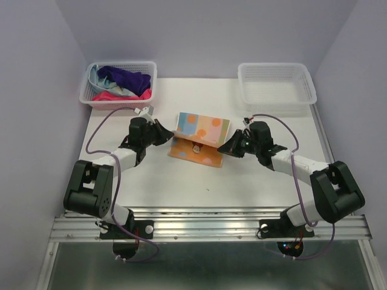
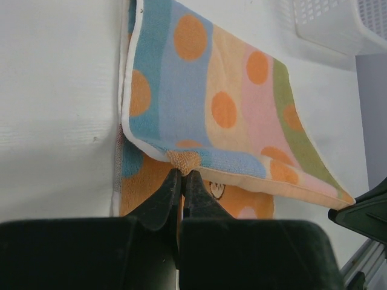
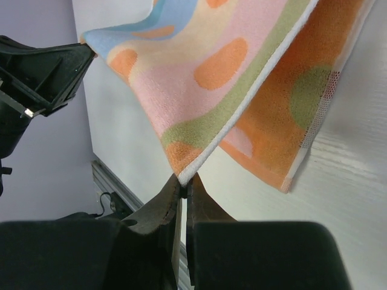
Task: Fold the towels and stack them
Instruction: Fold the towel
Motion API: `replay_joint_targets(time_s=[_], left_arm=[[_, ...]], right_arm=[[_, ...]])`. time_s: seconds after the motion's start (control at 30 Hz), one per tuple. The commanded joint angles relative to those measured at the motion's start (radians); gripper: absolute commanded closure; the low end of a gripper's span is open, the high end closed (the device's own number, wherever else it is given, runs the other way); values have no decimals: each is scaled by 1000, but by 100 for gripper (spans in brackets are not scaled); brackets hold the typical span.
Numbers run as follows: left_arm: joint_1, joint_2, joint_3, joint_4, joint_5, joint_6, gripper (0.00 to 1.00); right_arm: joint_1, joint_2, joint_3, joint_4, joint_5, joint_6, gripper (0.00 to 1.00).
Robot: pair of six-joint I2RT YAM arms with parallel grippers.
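Observation:
The orange lower half's near corner [image 1: 172, 153] is uncovered below and back of my left gripper, so it needs to move back and down there next and release the towel.
A spotted towel [image 1: 202, 128] with blue, orange, pink and green stripes lies in the middle of the table, its upper half lifted over the orange lower half [image 1: 197, 152]. My left gripper [image 1: 171, 137] is shut on the towel's left corner [image 2: 183, 161]. My right gripper [image 1: 223, 146] is shut on its right corner [image 3: 185, 174]. The lifted half hangs stretched between both grippers. More towels, dark purple [image 1: 125, 77], pink-red [image 1: 109, 95] and light blue [image 1: 95, 76], sit bunched in the left basket [image 1: 151, 75].
A white mesh basket [image 1: 277, 86] stands at the table's back right. The left basket is at the back left. Purple walls close in on both sides. A metal rail [image 1: 205, 226] runs along the near edge.

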Motion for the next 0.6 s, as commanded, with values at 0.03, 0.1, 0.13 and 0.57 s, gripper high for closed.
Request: replay_joint_targets(time_s=[0.03,0.1,0.13,0.57], left_arm=[[-3,-9,-24,-43,-34,-18,100],[-3,1,-16,-106,-53,-26,100],[-3,9,-11,-127,-59,-26,100],[-18,-87,-45,-279,-114,-45,82]], right_arm=[[14,28,-50,77,1,24,99],[16,38,-59,84,-2,28,99],[19,41,-70,88,-2,30,99],[40,77,-123,94,-5,56,94]])
